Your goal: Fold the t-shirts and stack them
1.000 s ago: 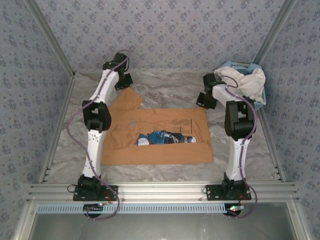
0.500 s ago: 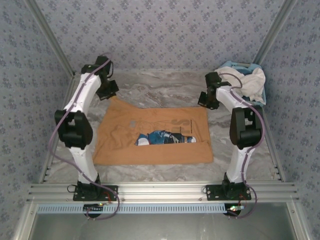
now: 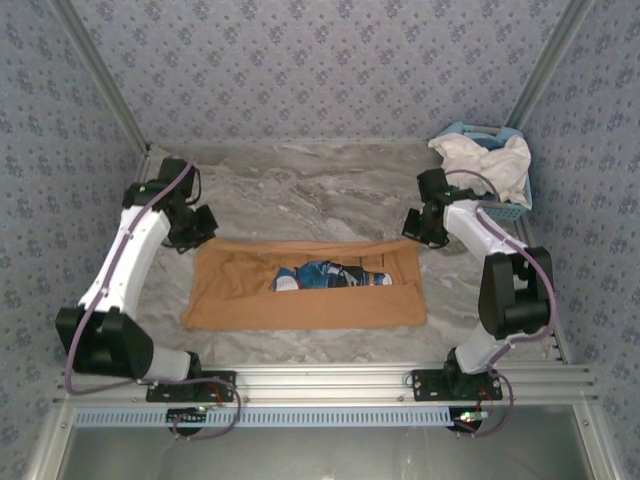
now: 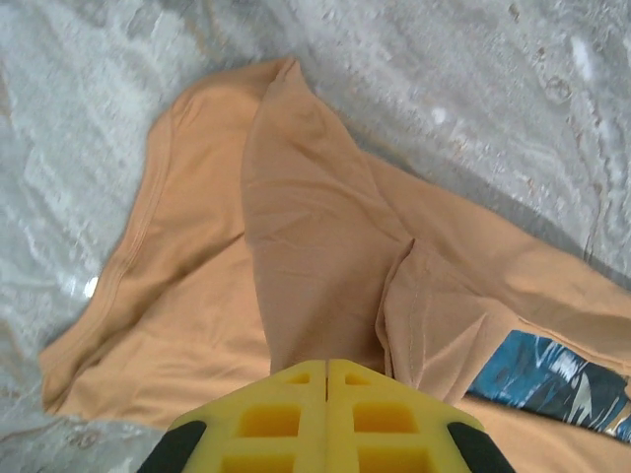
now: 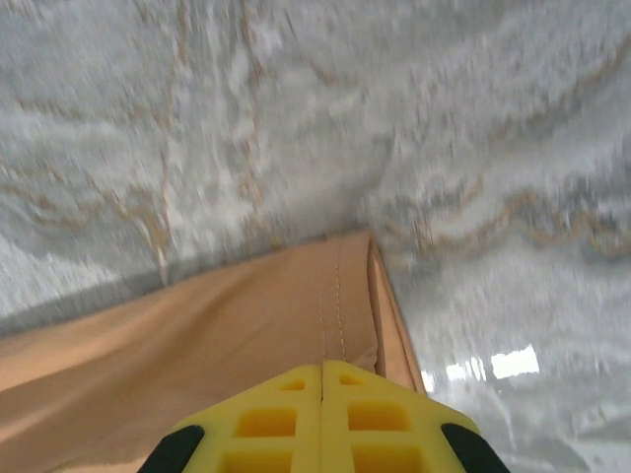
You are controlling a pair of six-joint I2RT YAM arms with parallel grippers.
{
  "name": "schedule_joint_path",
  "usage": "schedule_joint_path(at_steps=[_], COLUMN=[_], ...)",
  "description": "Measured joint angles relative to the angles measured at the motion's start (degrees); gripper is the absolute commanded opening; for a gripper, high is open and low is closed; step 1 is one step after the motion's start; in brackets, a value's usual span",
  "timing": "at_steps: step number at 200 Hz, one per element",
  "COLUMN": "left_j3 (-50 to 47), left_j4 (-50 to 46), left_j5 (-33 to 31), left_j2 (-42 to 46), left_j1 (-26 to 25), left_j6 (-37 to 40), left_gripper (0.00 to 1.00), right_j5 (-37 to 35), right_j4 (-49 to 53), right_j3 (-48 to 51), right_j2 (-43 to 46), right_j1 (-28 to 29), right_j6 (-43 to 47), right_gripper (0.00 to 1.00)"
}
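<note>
My left gripper is going to draw back next toward the base, over the shirt's near band (image 3: 210,299), and let go of the corner there, because the print (image 3: 330,275) shows through the gap.
The tan-orange t-shirt (image 3: 300,300) lies in a wide band across the middle of the table, its blue, white and black print (image 3: 330,275) showing through a gap in the folds. My left gripper (image 3: 195,232) is shut on the shirt's far left corner, where a sleeve (image 4: 315,256) rises to the yellow fingers (image 4: 296,414). At the far right corner my right gripper (image 3: 420,232) is shut on the stitched hem (image 5: 335,305). The white t-shirt (image 3: 490,165) lies crumpled on the basket at the back right.
The light blue lattice basket (image 3: 505,207) stands at the back right corner beside the right arm. Patterned walls and metal rails (image 3: 320,382) enclose the marble table (image 3: 320,180), with bare surface behind the tan-orange shirt.
Both grippers have pulled the shirt's far edge toward the near side, folding it over the rest. The spread shirt has become a narrower band and both arms have swung outward.
</note>
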State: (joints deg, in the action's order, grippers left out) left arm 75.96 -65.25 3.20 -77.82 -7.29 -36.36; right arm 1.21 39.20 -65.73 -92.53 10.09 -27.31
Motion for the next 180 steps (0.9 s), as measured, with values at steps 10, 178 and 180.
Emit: schedule_joint_path(at_steps=[10, 178, 180], left_j3=[-2.4, -22.03, -22.12], left_j4=[-0.52, -5.2, -5.22], left_j5=[0.0, -2.86, -2.86], left_j2=[2.38, 17.62, 17.68], left_j1=[-0.02, -5.68, -5.73], left_j6=[0.0, -5.73, -5.79], left_gripper=[0.0, 0.0, 0.0], right_j5=[0.0, -4.09, -4.11], right_j4=[0.24, 6.73, 6.8], right_j3=[2.19, 9.49, 9.49], right_j2=[1.66, 8.28, 8.37], right_j1=[0.52, 4.52, 4.57], right_j6=[-0.35, -3.19, -3.26], right_gripper=[0.0, 0.0, 0.0])
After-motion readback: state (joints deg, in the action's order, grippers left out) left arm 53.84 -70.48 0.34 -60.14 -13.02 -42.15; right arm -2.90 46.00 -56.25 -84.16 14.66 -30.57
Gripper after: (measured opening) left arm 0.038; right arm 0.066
